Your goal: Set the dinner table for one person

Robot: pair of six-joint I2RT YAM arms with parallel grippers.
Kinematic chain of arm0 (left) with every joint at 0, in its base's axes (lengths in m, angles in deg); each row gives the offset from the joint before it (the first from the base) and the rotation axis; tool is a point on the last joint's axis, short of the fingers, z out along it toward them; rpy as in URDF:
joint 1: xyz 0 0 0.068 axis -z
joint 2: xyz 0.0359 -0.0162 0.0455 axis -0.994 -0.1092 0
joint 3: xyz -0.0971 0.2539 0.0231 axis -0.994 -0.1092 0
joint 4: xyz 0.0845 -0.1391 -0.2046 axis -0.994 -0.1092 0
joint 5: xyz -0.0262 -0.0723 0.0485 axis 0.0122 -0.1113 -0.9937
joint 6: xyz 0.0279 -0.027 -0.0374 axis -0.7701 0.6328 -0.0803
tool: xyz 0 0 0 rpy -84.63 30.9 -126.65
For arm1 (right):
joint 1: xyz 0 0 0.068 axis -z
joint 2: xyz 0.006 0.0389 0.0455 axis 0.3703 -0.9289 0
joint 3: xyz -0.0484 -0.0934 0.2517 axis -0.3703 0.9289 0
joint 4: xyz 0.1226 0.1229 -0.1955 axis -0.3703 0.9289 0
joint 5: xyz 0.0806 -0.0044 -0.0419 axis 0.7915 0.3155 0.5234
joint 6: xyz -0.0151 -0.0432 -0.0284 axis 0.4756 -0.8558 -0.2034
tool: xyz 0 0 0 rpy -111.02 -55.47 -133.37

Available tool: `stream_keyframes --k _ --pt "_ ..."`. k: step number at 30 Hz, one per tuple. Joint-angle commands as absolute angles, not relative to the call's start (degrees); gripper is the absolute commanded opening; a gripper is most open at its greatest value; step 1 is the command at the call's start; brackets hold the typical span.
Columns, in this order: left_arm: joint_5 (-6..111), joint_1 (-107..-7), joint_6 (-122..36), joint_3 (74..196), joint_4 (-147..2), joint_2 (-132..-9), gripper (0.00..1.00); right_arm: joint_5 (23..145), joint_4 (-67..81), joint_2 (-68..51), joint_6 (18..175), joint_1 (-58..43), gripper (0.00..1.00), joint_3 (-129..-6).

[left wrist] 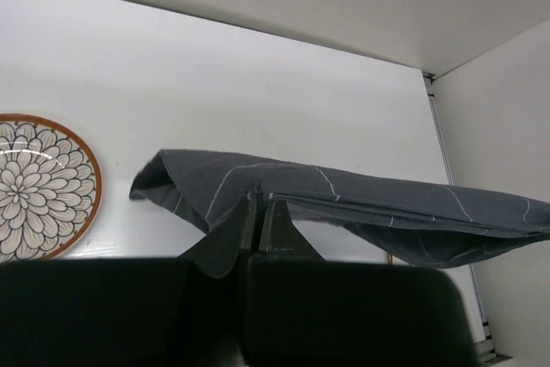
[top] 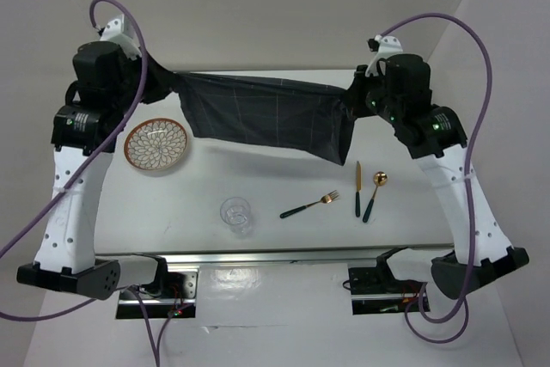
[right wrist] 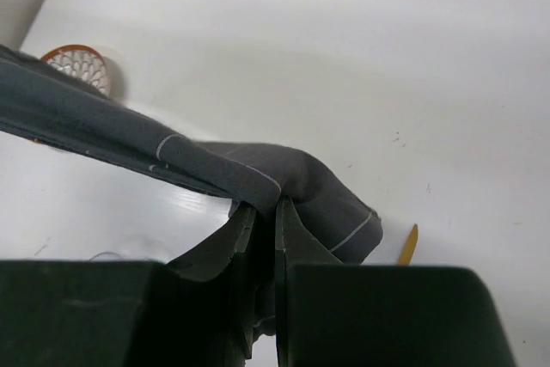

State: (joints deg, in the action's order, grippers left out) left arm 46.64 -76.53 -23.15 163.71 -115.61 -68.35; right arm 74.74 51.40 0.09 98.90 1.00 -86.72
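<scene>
My right gripper will next move down toward the bare far tabletop and let go of the placemat's corner there, because the stretched cloth is still hanging in the air.
A dark grey checked placemat [top: 262, 113] hangs stretched in the air between my two grippers, above the far part of the white dinner table [top: 258, 186]. My left gripper [top: 172, 83] is shut on its left corner; the left wrist view shows the cloth [left wrist: 361, 204] pinched at the gripper [left wrist: 262, 204]. My right gripper [top: 354, 100] is shut on the right corner, with cloth [right wrist: 284, 178] bunched over the gripper [right wrist: 265, 208]. A patterned plate [top: 156, 144] lies at the left. A clear glass [top: 236, 215], fork [top: 309, 204], knife [top: 357, 186] and spoon [top: 375, 193] lie on the near table.
A silver rail [top: 275, 257] runs along the near table edge between the arm bases. White walls close the back and right side. The plate also shows in the left wrist view [left wrist: 39, 186] and in the right wrist view [right wrist: 79, 66]. The knife tip [right wrist: 407, 247] shows beside the right fingers.
</scene>
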Motion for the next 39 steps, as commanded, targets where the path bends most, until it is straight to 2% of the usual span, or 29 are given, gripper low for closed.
stream_keyframes --k 1,4,9,14,15,16,17,18,19,22,25,26,28,30,31,32,33,34,35,39 --pt "42.39 -78.28 -27.07 168.43 -124.05 -66.27 0.0 72.5 58.94 2.51 97.87 1.69 0.0 -90.09" --pt "40.54 -78.28 -27.08 169.57 -125.19 -65.56 0.0 73.12 60.09 2.08 97.87 1.69 0.0 -92.19" --pt "41.93 -78.28 -26.55 168.17 -121.52 -72.67 0.0 73.12 56.77 -8.2 96.55 2.22 0.0 -92.2" --pt "42.47 -78.28 -25.5 173.86 -119.31 -92.77 0.0 76.9 46.22 -20.67 95.93 6.61 0.0 -89.92" --pt "42.47 -78.28 -25.5 176.4 -119.31 -96.55 0.03 77.68 43.42 -26.0 96.54 8.18 0.23 -89.92" --pt "42.47 -78.28 -25.5 183.3 -120.18 -100.5 0.42 78.3 42.78 -29.1 96.55 8.98 0.56 -93.14" --pt "42.47 -78.28 -26.11 187.81 -121.67 -108.9 0.57 78.3 42.77 -35.57 97.85 9.6 0.74 -95.6" --pt "41.42 -78.28 -26.11 192.9 -124.03 -112.98 0.69 76.56 43.64 -38.51 98.56 10.3 0.85 -98.5" --pt "41.41 -78.28 -26.11 202.43 -128.84 -116.68 0.81 76.02 45.91 -41.06 99.18 10.31 1.0 -104.27" --pt "41.41 -77.76 -26.73 204.74 -129.86 -121.12 0.88 73.92 47.87 -45.57 101.2 10.92 1.0 -108.28" --pt "41.41 -77.75 -27.52 189.83 -121.27 -113.22 0.9 73.38 44.63 -43.55 101.73 10.39 0.99 -103.64" --pt "41.41 -77.75 -27.52 183.52 -119.68 -111.46 0.88 73.38 44.62 -42.85 102.52 10.39 0.96 -100.41" --pt "41.41 -77.22 -28.05 178.82 -118.61 -109.08 0.74 74.25 42.87 -39.78 103.23 9.17 0.79 -96.09" --pt "42.38 -77.22 -28.05 171.79 -118.61 -106.18 0.46 74.79 40.94 -37.23 104.11 8.12 0.58 -87.66" --pt "42.38 -77.22 -28.05 169.16 -118.09 -105.21 0.34 75.31 40.23 -34.69 105.41 7.41 0.35 -85.11" --pt "43.16 -76.7 -28.05 163.74 -118.08 -103.46 0.13 76.36 38.92 -33.54 106.56 7.41 0.24 -80.3" --pt "43.17 -76.7 -28.05 161.16 -117.3 -102.83 0.05 78.28 37.86 -32.48 107.18 6.8 0.18 -77.81" --pt "43.17 -76.17 -28.05 158.78 -117.29 -102.83 0.0 80.3 36.89 -30.99 107.79 6.79 0.14 -75.7" --pt "42.56 -76.17 -27.18 154.84 -116.77 -102.31 0.0 81.02 35.4 -30.98 107.8 6.1 0.08 -72.46" --pt "43.08 -75.65 -26.55 149.53 -114.48 -104.13 0.0 81.03 35.92 -33.95 109.12 4.34 0.07 -71.72"
